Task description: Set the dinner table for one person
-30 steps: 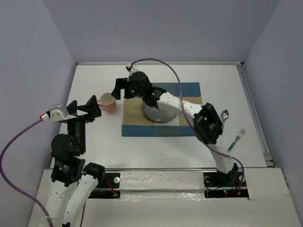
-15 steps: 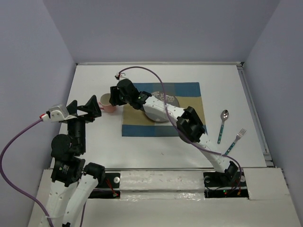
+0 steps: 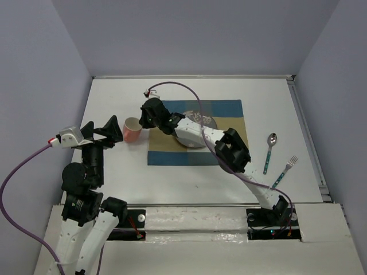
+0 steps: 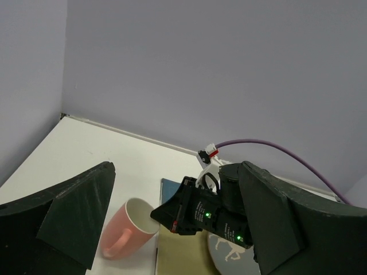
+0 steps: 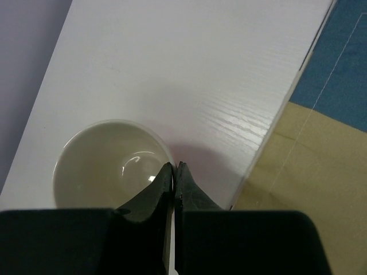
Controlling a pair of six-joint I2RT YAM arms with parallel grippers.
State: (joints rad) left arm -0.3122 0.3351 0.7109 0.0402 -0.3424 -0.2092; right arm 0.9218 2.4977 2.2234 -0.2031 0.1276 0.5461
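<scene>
The mug (image 3: 131, 129) should next go across to the right in the top view with my right gripper, which will set it onto the placemat's empty far corner (image 3: 230, 107) and let go.
A pink mug (image 3: 131, 129) with a white inside is held tilted, being lifted off the white dinner table (image 3: 114, 94), just left of the blue-and-tan checked placemat (image 3: 226, 109). My right gripper (image 3: 141, 124) reaches across the mat and is shut on the mug's near rim. In the right wrist view one finger is inside the mug (image 5: 106, 166) and the other outside it, with the gripper (image 5: 174, 167) pinching the wall. My left gripper (image 3: 109, 130) hovers open just left of the mug (image 4: 123, 232), with nothing between its fingers. A grey patterned plate (image 3: 192, 141) lies on the mat, partly under the right arm.
A spoon (image 3: 269, 152) and a fork (image 3: 285, 171) with teal handles lie on the table to the right of the mat. The right arm's purple cable (image 3: 189, 91) arches over the back of the mat. Walls close in on three sides.
My right gripper has dropped to the mug and shut on its rim. The mug has shifted slightly toward the near side. The left arm has stayed put.
</scene>
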